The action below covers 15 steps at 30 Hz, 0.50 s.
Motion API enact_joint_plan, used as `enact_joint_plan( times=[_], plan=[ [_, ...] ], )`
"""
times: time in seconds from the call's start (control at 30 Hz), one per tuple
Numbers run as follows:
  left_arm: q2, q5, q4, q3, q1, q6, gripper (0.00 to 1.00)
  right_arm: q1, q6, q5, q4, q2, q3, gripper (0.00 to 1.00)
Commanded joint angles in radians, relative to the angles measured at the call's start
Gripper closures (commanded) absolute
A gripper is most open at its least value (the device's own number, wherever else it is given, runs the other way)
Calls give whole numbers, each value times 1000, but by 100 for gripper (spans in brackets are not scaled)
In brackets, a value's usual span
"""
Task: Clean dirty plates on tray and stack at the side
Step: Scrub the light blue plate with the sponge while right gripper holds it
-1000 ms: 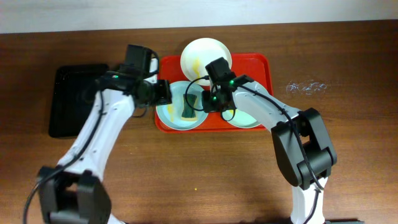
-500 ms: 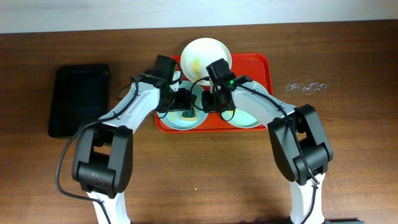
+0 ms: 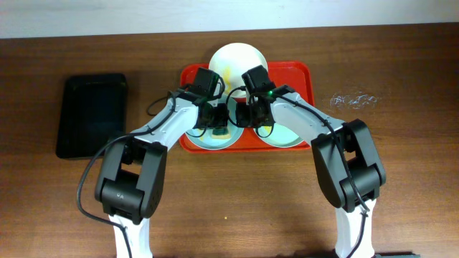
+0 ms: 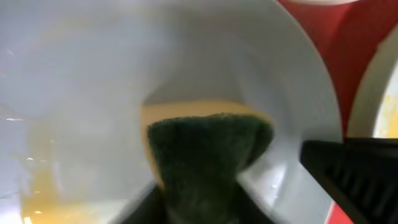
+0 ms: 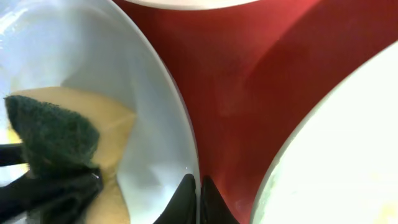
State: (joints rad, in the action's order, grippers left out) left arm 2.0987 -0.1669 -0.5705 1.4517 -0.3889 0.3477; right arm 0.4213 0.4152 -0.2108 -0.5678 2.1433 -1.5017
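Observation:
Next, my right gripper lifts its plate over the crumpled patch (image 3: 353, 99) to the right in the overhead view, bare of plates, then lowers and releases the plate.
The red-orange tray (image 3: 305, 77) holds three plates. The white plate (image 3: 237, 57) with a yellow smear sits at the back. A light-blue plate (image 3: 205, 141) is front left and a mint-green plate (image 3: 285, 136) front right. My left gripper (image 3: 217, 123) is shut on a green-and-yellow sponge (image 4: 205, 152) and presses it on the front-left plate (image 4: 93, 74), which carries a yellow smear. My right gripper (image 3: 240, 118) is shut on that plate's right rim (image 5: 177, 118); its fingertips (image 5: 199, 186) pinch the edge. The sponge also shows in the right wrist view (image 5: 59, 130).
A black tray (image 3: 92, 115) lies on the brown table left of the red tray. A small clear crumpled patch (image 3: 353, 100) lies on the table to the right. The two arms meet closely over the tray's middle.
My left arm swung right from beside the black tray onto the front-left plate and closed on the sponge that lay there. The right gripper stayed on the rim.

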Motion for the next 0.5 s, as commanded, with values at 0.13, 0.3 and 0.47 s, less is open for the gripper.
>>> enact_joint_plan(
  times=[0.13,0.3,0.47],
  plan=[
    [26,443,-79,6,20,7,100,9,-18,-25,-8,6,-13,96],
    [25,653,-158,83,21,6,100,9,-18,-25,-8,6,-13,96],
    [29,56,-155,203,30,6,100,9,-18,-25,-4,6,-13,96]
  ],
)
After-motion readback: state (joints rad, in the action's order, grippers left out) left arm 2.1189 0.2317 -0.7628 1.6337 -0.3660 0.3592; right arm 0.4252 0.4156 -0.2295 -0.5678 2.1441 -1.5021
